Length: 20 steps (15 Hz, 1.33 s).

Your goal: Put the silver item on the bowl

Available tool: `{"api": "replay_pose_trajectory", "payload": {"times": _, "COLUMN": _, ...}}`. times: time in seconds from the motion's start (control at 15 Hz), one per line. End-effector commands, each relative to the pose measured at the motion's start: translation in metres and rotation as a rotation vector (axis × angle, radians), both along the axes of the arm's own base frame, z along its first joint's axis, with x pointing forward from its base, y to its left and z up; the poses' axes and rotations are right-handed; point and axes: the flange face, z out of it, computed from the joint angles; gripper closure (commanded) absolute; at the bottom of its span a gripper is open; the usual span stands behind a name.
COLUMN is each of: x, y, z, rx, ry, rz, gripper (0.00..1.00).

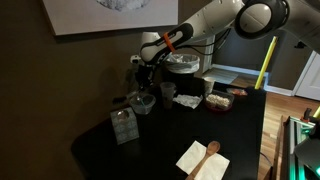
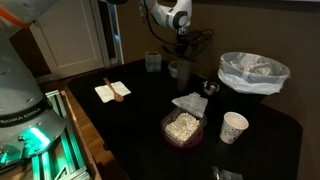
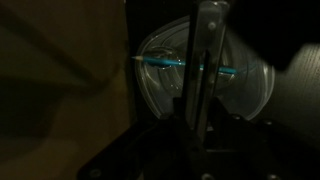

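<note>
The silver item's far end is over the bowl, so my gripper will next go down toward the small round bowl (image 1: 143, 103) (image 3: 160, 75) below it and let go of the utensil.
In the wrist view my gripper (image 3: 192, 118) is shut on the silver item (image 3: 205, 45), a slim shiny utensil that runs straight out from the jaws. Its far end sticks out past the edge of the small round bowl (image 3: 160, 75), which has a thin blue line across it. I cannot tell whether the utensil touches the bowl. In both exterior views the gripper (image 1: 143, 82) (image 2: 180, 52) hovers just above the bowl (image 1: 143, 103) (image 2: 180, 72) at the far side of the dark table. The utensil can be made out there as a thin dark shape reaching out sideways from the jaws.
A grey boxy block (image 1: 124, 126) (image 2: 152, 62) stands beside the bowl. A wooden spoon lies on a white napkin (image 1: 203, 160) (image 2: 112, 92). There is also a dark dish with food (image 1: 218, 100) (image 2: 183, 127), a white cup (image 2: 234, 127) and a large lined container (image 2: 253, 72).
</note>
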Motion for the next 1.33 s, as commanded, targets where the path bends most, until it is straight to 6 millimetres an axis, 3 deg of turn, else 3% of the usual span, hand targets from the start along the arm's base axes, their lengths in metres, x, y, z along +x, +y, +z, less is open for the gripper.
{"api": "replay_pose_trajectory", "payload": {"times": 0.0, "x": -0.001, "y": 0.008, "z": -0.016, "rx": -0.041, "ry": 0.003, "rz": -0.028, "gripper": 0.92}}
{"api": "replay_pose_trajectory", "payload": {"times": 0.53, "x": -0.004, "y": 0.006, "z": -0.040, "rx": -0.060, "ry": 0.072, "rz": -0.099, "gripper": 0.92}}
{"api": "replay_pose_trajectory", "payload": {"times": 1.2, "x": -0.011, "y": 0.008, "z": -0.051, "rx": -0.068, "ry": 0.151, "rz": -0.096, "gripper": 0.92}}
{"api": "replay_pose_trajectory", "payload": {"times": 1.27, "x": -0.011, "y": 0.008, "z": -0.051, "rx": -0.065, "ry": 0.152, "rz": -0.095, "gripper": 0.78}}
